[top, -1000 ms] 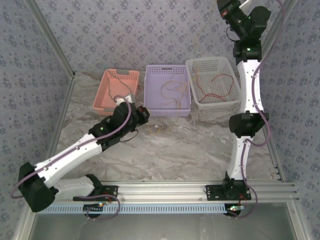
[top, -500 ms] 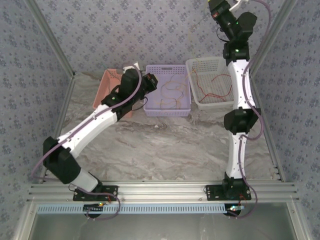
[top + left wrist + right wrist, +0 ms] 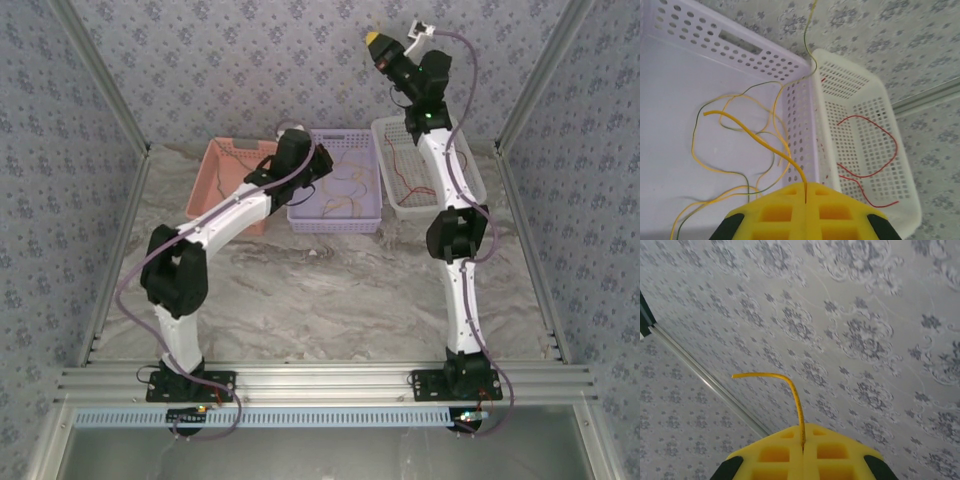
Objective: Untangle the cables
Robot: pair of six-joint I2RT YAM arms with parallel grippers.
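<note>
My left gripper lowers its fingers next toward the bottom of the purple basket below it, where yellow and green cables lie, and lets go of the yellow cable.
My left gripper (image 3: 805, 187) hangs over the purple basket (image 3: 670, 75), shut on a yellow cable (image 3: 760, 137) that loops out from its closed jaws. Below it, several yellow and green cables (image 3: 735, 150) lie tangled on the basket floor. One thin yellow-green cable (image 3: 807, 30) rises out of the basket past its rim. Red cables (image 3: 890, 140) lie in the white basket (image 3: 865, 100). High near the back wall, my right gripper (image 3: 374, 41) is shut on a yellow cable (image 3: 796, 390) whose short free end curls left. In the top view the left gripper (image 3: 320, 160) is at the purple basket's left rim.
Three baskets stand in a row at the back: pink (image 3: 215, 180), purple (image 3: 345, 215) and white (image 3: 470, 185). The patterned walls close in behind and beside them. The marble tabletop (image 3: 330, 290) lies in front of the baskets.
My left arm moved back from high above the table in front of the baskets and reached over the purple basket. My right arm swung left, coming lower near the back wall.
</note>
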